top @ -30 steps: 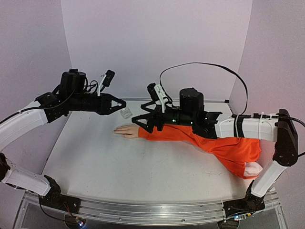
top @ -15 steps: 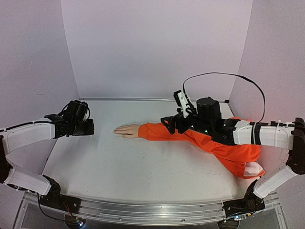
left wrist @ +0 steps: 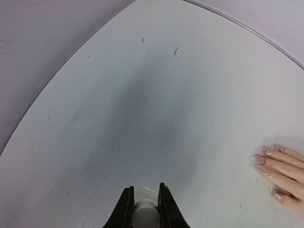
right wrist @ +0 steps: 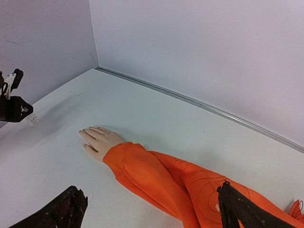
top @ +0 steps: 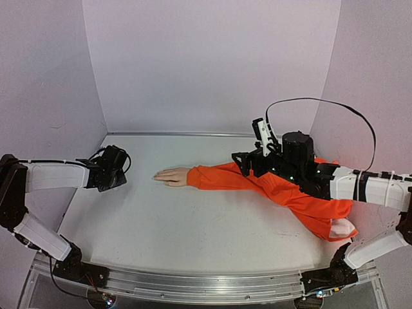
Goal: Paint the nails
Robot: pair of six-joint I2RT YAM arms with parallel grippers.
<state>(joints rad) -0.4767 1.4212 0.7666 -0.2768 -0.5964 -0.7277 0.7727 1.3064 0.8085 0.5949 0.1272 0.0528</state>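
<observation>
The small clear bottle (left wrist: 145, 211) should go down next in my left gripper until it meets the bare tabletop, and be released there, since that empty patch is below the gripper.
The pale mannequin hand (top: 170, 176) lies flat on the table, sticking out of an orange sleeve (top: 257, 183). Its nails (left wrist: 265, 152) show at the fingertips in the left wrist view, and the hand (right wrist: 99, 140) also shows in the right wrist view. My left gripper (top: 122, 172) is low at the left, well apart from the hand. It (left wrist: 144, 190) is shut on a small clear bottle (left wrist: 145, 211) with a white cap. My right gripper (top: 248, 161) is open wide above the sleeve (right wrist: 166, 183), with nothing between its fingers (right wrist: 66, 209).
The sleeve runs right to a bunched orange cloth (top: 328, 215) near the right arm's base. Pale walls enclose the white table (top: 193, 225) at the back and on both sides. A black cable (top: 322, 103) loops above the right arm.
My left arm has swung from the middle back to the left and come down low. My right gripper has drawn back to the right along the sleeve.
</observation>
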